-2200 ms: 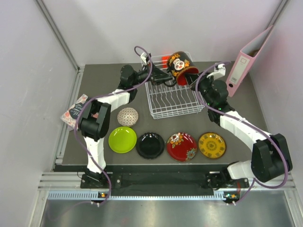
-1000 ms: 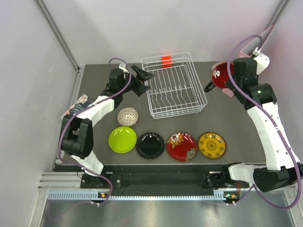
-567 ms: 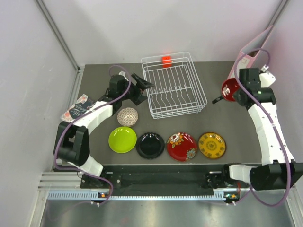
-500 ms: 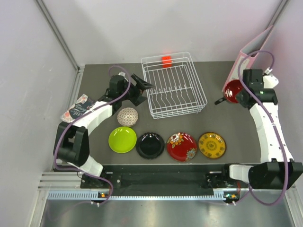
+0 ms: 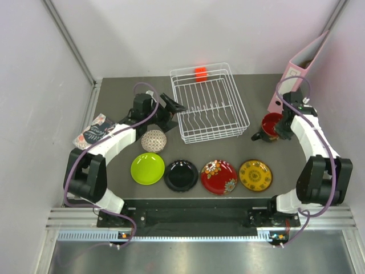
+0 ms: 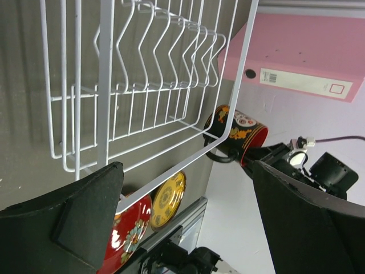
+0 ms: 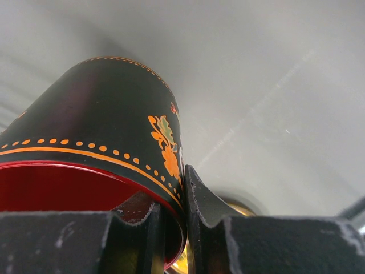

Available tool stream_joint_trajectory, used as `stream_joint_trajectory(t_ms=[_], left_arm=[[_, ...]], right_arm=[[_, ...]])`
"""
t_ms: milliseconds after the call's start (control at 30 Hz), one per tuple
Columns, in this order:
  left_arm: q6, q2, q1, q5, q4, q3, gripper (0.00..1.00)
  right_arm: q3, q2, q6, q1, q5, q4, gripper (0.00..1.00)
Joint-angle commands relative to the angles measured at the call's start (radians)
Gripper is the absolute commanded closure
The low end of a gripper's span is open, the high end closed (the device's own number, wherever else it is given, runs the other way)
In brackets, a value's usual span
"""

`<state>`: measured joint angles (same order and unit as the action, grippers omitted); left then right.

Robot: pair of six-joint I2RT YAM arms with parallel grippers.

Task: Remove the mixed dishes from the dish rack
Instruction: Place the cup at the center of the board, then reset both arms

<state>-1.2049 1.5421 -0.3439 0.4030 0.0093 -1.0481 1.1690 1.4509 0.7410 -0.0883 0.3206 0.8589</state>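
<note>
The robot's right gripper should move down and slightly toward the rack (image 5: 239,94), put the mug on the tabletop and let go of the mug's rim, because the spot beyond the yellow plate is clear.
The white wire dish rack (image 5: 239,94) stands at the back centre with nothing in it; its wires (image 6: 105,85) fill the left wrist view. Right of it the dark mug (image 5: 267,127) is upright, red inside showing. My right gripper (image 5: 278,128) is shut on its rim, one finger inside and one outside (image 7: 174,211); I cannot tell whether the mug (image 7: 102,131) touches the table. My left gripper (image 5: 171,105) hangs open and holds nothing by the rack's left side (image 6: 188,188). In front lie the beige bowl (image 5: 154,140) and the lime (image 5: 147,168), black (image 5: 181,175), red floral (image 5: 219,176) and yellow (image 5: 255,174) plates.
A pink ring binder (image 5: 299,74) stands upright just behind the mug. A patterned booklet (image 5: 94,130) lies at the table's left edge. A small red object (image 5: 200,72) sits behind the rack. Grey walls close in on both sides.
My right arm carried the mug away from above the rack, swung right and lowered it beside the rack. My left gripper drew back from the rack to its left side and opened.
</note>
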Motion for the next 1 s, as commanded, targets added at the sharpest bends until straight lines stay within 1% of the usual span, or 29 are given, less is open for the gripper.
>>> stream_joint_trajectory(t_ms=[0,100,233,333,367,433,467,533,633,967], left_arm=[[0.025,-0.016,-0.010,0.007,-0.005,0.007,0.01],[0.044,-0.016,-0.010,-0.007,-0.049,0.000,0.01],[0.054,-0.013,-0.010,-0.016,-0.069,-0.009,0.01],[0.056,-0.007,-0.010,-0.016,-0.072,-0.013,0.01],[0.056,-0.007,-0.010,-0.015,-0.072,-0.015,0.01],[0.056,0.003,-0.012,-0.016,-0.072,-0.020,0.01],[0.056,0.004,-0.012,-0.012,-0.074,-0.021,0.01],[0.057,0.015,-0.012,-0.010,-0.074,-0.027,0.01],[0.059,0.023,-0.014,-0.004,-0.072,-0.035,0.01],[0.064,0.043,-0.015,0.008,-0.075,-0.058,0.01]], right_arm=[[0.035,0.022,-0.002,-0.014,-0.014,-0.172,1.00],[0.020,0.068,-0.014,-0.028,-0.031,-0.201,1.00],[0.012,0.133,-0.018,-0.045,-0.064,-0.213,1.00],[0.020,0.149,-0.018,-0.045,-0.086,-0.215,0.89],[0.023,0.152,-0.019,-0.045,-0.089,-0.213,0.80],[0.024,0.146,-0.022,-0.045,-0.097,-0.215,0.71],[0.024,0.143,-0.023,-0.045,-0.100,-0.213,0.63],[0.023,0.123,-0.028,-0.044,-0.104,-0.215,0.56],[0.023,0.083,-0.029,-0.045,-0.117,-0.218,0.50],[0.130,-0.063,-0.038,-0.039,-0.163,-0.135,0.48]])
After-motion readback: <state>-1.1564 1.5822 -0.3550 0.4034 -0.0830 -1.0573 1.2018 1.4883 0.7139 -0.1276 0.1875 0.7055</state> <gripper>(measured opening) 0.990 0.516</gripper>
